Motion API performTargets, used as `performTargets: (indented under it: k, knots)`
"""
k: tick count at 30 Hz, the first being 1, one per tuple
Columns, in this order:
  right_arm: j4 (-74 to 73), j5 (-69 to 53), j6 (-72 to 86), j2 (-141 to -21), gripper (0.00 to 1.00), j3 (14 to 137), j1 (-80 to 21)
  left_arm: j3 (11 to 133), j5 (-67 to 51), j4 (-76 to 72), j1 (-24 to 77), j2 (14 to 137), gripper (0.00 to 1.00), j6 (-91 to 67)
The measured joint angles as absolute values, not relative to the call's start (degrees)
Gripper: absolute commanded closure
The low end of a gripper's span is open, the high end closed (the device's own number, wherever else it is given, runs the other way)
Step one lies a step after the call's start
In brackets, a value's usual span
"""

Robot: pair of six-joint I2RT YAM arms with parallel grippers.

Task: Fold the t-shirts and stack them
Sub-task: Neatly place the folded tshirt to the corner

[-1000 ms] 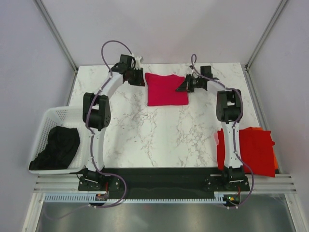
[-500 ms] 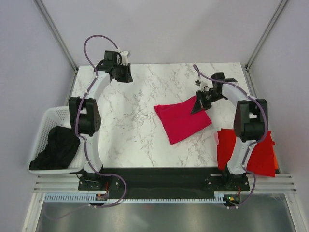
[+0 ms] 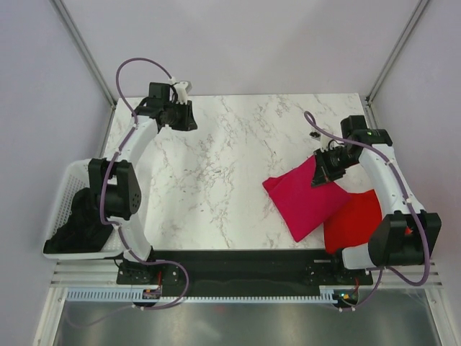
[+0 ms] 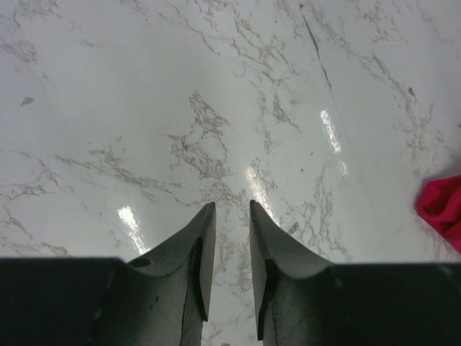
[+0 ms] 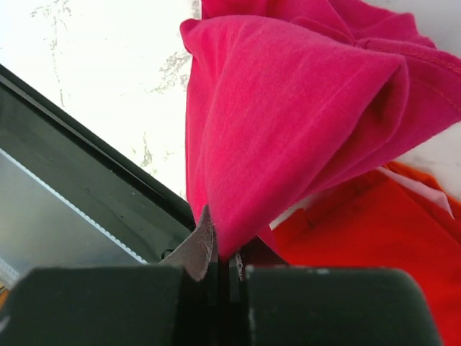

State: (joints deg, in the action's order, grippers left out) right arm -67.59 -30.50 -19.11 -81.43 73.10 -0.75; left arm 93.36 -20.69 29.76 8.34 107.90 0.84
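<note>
My right gripper needs to move the pink shirt to the right in the top view, then down, over the red t-shirt (image 3: 358, 222) (image 5: 367, 238) and let go of it, because they only partly overlap.
A folded crimson-pink t-shirt (image 3: 304, 200) hangs tilted at the near right of the marble table, its lower right part overlapping a bright red t-shirt (image 3: 358, 222). My right gripper (image 3: 321, 173) is shut on the pink shirt's far edge. In the right wrist view the pink cloth (image 5: 288, 108) bunches out of the closed right gripper (image 5: 225, 254), with the red t-shirt (image 5: 367, 238) below it. My left gripper (image 3: 184, 115) hovers over bare marble at the far left. Its jaws stand a little apart with nothing between them (image 4: 232, 216). A pink shirt corner (image 4: 441, 207) shows at that view's right edge.
A white basket (image 3: 70, 175) holding a dark cloth (image 3: 88, 220) hangs off the table's left edge. A black rail (image 3: 238, 258) runs along the near edge between the arm bases. Grey walls and frame posts close in the back and sides.
My right gripper has carried the pink shirt from the back centre to the near right, onto the red shirt. My left arm has swung away to the far left.
</note>
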Motion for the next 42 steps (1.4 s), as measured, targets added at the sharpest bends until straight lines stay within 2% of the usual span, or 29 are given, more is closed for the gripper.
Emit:
performTargets:
  k: [7, 13, 25, 34, 42]
  knots:
    - [-73.47, -24.38, -23.77, -77.67, 1.0, 76.4, 4.54, 92.99, -21.85, 28.14, 8.36, 106.8, 0.68, -1.15]
    - [-75.16, -22.26, -27.4, -70.78, 1.0, 74.54, 10.7, 92.9, -22.74, 27.99, 8.38, 106.8, 0.68, -2.96]
    - [-77.69, -19.07, -28.1, -58.19, 1.0, 71.35, 11.29, 92.62, -22.83, 27.29, 8.93, 106.8, 0.67, -4.01]
    - [-77.82, -15.66, -28.36, -58.61, 1.0, 70.63, 16.97, 92.62, -22.92, 27.29, 10.41, 106.8, 0.67, -4.14]
    - [-77.6, -15.38, -33.95, -64.69, 1.0, 71.13, 30.3, 92.62, -23.16, 27.24, 10.66, 106.8, 0.67, -4.78]
